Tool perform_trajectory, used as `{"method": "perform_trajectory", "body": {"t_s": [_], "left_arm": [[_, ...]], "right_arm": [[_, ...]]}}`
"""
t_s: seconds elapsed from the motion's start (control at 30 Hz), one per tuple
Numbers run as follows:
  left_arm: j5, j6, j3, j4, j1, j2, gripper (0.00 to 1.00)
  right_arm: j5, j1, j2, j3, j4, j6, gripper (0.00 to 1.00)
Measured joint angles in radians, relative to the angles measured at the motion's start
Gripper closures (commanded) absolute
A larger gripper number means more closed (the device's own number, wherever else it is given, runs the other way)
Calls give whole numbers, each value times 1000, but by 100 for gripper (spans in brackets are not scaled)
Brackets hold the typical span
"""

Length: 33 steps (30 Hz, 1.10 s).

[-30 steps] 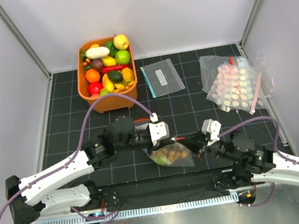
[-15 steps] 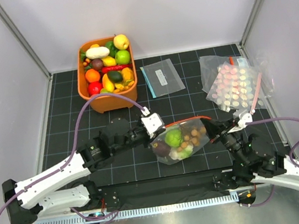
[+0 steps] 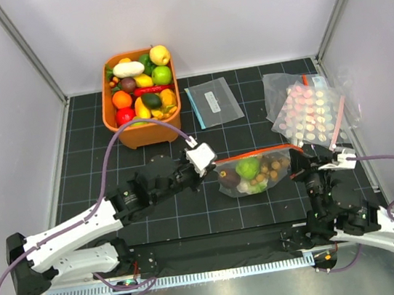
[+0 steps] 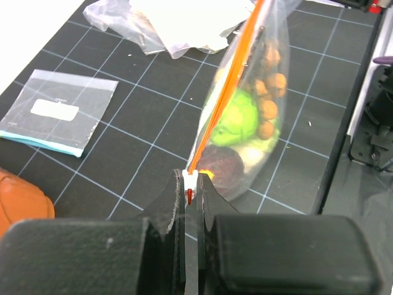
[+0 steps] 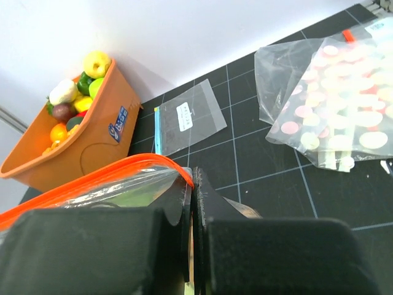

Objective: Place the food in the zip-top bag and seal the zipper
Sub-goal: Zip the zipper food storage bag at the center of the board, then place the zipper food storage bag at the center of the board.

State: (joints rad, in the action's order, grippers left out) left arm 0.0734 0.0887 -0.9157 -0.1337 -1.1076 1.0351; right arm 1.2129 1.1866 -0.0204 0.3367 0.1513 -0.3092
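My left gripper is about to turn and move away from my base toward the orange bin, and then it will open above the black mat to let go of the filled bag.
The zip-top bag (image 3: 256,174) hangs stretched between my two grippers above the black mat. Through its clear wall shows the food: a green leafy head (image 4: 238,117), tan balls (image 4: 270,83) and a dark purple piece (image 4: 219,162). The orange zipper (image 3: 257,154) runs taut along the bag's top edge. My left gripper (image 3: 209,163) is shut on the zipper's left end, with its white tip (image 4: 191,179) between the jaws. My right gripper (image 3: 304,165) is shut on the bag's right corner, where the zipper (image 5: 98,173) curves into the jaws.
An orange bin (image 3: 111,115) full of toy fruit stands at the back left. A flat clear bag with a blue edge (image 3: 214,102) lies behind the held bag. A larger bag of pink discs (image 3: 310,108) lies at the back right, near the wall.
The right gripper has drawn right and back, and the left has moved slightly back. The bag, slack and low between them before, now hangs stretched with its zipper taut.
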Motion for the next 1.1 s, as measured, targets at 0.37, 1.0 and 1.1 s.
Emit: {"method": "perform_trajectory", "body": {"t_s": [0.37, 1.0, 1.1], "left_arm": [[102, -90, 4, 9, 40, 20, 100], [550, -500, 38, -64, 271, -4, 100], [608, -594, 37, -94, 323, 10, 100]], "right_arm": [[-11, 3, -70, -15, -69, -7, 99], [-658, -434, -1039, 356, -343, 1, 99], [-711, -443, -1174, 452, -353, -8, 99]]}}
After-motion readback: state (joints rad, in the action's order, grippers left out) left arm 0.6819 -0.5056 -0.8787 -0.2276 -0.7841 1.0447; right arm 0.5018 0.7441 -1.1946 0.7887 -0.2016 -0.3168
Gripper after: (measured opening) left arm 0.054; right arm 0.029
